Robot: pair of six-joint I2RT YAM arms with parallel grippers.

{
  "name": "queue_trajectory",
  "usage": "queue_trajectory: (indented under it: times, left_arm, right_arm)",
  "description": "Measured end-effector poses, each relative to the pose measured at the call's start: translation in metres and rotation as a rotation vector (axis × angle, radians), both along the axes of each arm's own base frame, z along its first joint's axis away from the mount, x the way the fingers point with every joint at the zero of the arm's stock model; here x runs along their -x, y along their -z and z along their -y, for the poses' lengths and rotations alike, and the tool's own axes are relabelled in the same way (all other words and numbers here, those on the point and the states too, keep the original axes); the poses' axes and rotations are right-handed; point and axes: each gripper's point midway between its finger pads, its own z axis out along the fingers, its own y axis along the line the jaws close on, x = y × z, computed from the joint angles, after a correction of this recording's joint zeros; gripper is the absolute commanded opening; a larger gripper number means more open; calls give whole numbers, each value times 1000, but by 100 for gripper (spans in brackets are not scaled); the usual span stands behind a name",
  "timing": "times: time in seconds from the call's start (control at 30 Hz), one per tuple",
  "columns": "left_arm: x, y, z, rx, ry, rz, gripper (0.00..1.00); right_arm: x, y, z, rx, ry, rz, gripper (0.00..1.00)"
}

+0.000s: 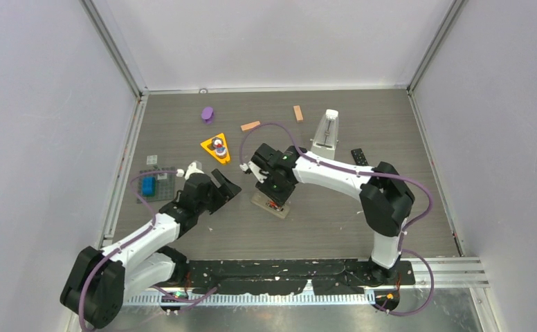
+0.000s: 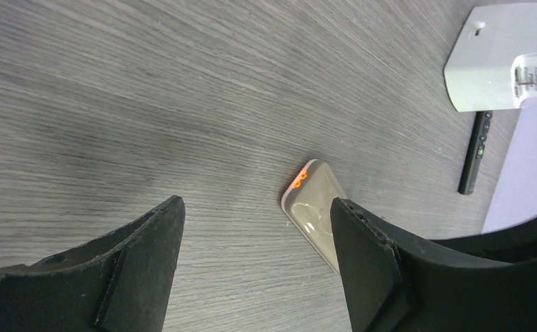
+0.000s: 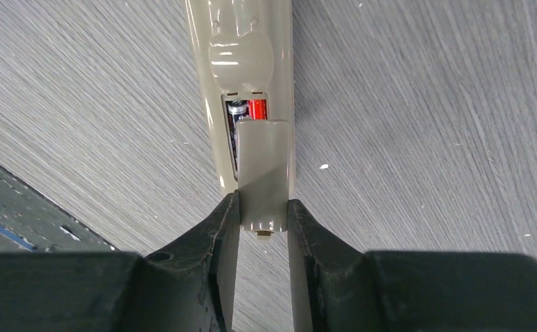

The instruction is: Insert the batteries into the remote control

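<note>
Both batteries are inside the remote control. My right gripper will next bring the battery cover (image 3: 260, 166) down and toward the slotted end of the remote control's open compartment (image 3: 246, 101) and let go of it there.
A beige remote control (image 3: 241, 52) lies back-up on the table (image 1: 335, 214), seen also as remote control (image 2: 314, 207) with two orange lights at its end. Its open compartment shows two batteries (image 3: 248, 111), one dark and one red. My right gripper (image 3: 262, 214) is shut on the beige battery cover (image 3: 260, 166), which lies over the lower half of the compartment. In the top view the right gripper (image 1: 274, 197) stands right over the remote. My left gripper (image 2: 257, 211) is open and empty, just left of the remote; from above the left gripper (image 1: 228, 185) is apart from it.
A slim black remote (image 1: 359, 156) and a white metronome (image 1: 326, 130) stand at the back right. Behind are an orange triangle (image 1: 216, 148), a purple piece (image 1: 207, 113) and two wooden blocks (image 1: 250, 126). A grey plate with a blue block (image 1: 149, 185) is at the left.
</note>
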Motion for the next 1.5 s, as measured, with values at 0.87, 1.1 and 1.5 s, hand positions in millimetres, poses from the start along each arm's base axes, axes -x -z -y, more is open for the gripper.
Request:
queue_trajectory:
  times: [0.87, 1.1, 1.5]
  left_arm:
    - [20, 18, -34, -42, -60, -68, 72]
    - [22, 20, -36, -47, -74, -84, 72]
    - [22, 20, -37, -46, -75, -84, 71]
  right_arm:
    - [10, 20, -7, 186, -109, -78, 26]
    - [4, 18, -7, 195, -96, -51, 26]
    - [7, 21, -11, 178, -59, -74, 27]
